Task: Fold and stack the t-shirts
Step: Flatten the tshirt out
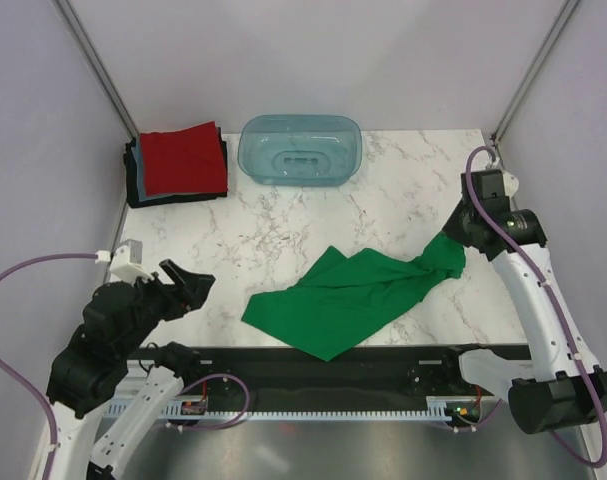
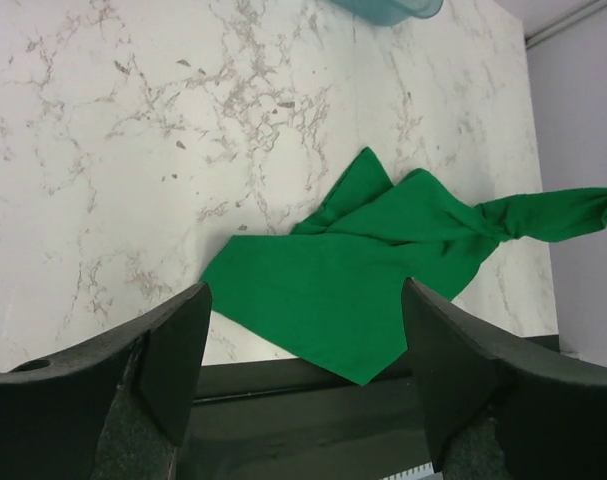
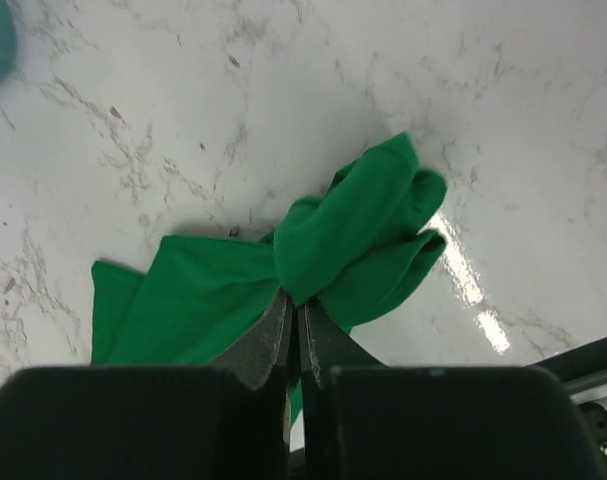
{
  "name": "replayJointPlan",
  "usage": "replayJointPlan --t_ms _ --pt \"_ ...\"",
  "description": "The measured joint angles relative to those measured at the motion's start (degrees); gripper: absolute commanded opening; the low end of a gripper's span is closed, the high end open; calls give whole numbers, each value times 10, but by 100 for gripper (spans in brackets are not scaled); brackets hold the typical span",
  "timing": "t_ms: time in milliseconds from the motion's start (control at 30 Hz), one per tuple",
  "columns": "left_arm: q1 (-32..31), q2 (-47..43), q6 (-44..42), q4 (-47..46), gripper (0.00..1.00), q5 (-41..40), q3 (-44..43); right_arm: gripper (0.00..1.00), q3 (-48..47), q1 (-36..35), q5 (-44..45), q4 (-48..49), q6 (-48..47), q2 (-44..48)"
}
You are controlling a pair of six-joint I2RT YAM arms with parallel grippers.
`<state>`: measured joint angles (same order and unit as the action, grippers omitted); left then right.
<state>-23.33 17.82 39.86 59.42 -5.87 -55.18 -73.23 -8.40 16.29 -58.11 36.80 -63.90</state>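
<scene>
I will move my left gripper outward, down and to the right in the top view, onto the shirt's far pointed corner (image 1: 331, 252) (image 2: 366, 158), because the corner sticks out from the folds.
A bright green t-shirt (image 1: 353, 295) lies crumpled on the marble table, its near corner at the front edge. My right gripper (image 1: 455, 240) is shut on the shirt's right end and holds that bunched end (image 3: 358, 235) lifted above the table. My left gripper (image 1: 193, 285) is open and empty, raised above the table's left front, with the green shirt (image 2: 353, 280) ahead of its fingers. A stack of folded shirts, the red one (image 1: 183, 158) on top of darker ones, sits at the back left corner.
A translucent teal plastic tub (image 1: 300, 150) stands at the back centre. Purple walls enclose the table on three sides. A black rail (image 1: 333, 362) runs along the front edge.
</scene>
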Motion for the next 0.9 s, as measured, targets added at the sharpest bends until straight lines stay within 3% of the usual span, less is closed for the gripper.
replayJointPlan --t_ms 200,400,533,667,900 --pt "0 141 -4 -89 76 36 55 7 160 0 -65 64 19 20" --pt "-7 372 -28 -238 79 81 91 7 204 0 -101 113 20 21" --pt "-47 552 -50 -293 80 84 26 6 208 0 -111 136 18 20" --pt "-100 718 -74 -328 76 78 -97 6 219 0 -125 159 16 20" --pt "-145 904 -92 -352 72 56 -256 6 245 0 -142 172 3 20"
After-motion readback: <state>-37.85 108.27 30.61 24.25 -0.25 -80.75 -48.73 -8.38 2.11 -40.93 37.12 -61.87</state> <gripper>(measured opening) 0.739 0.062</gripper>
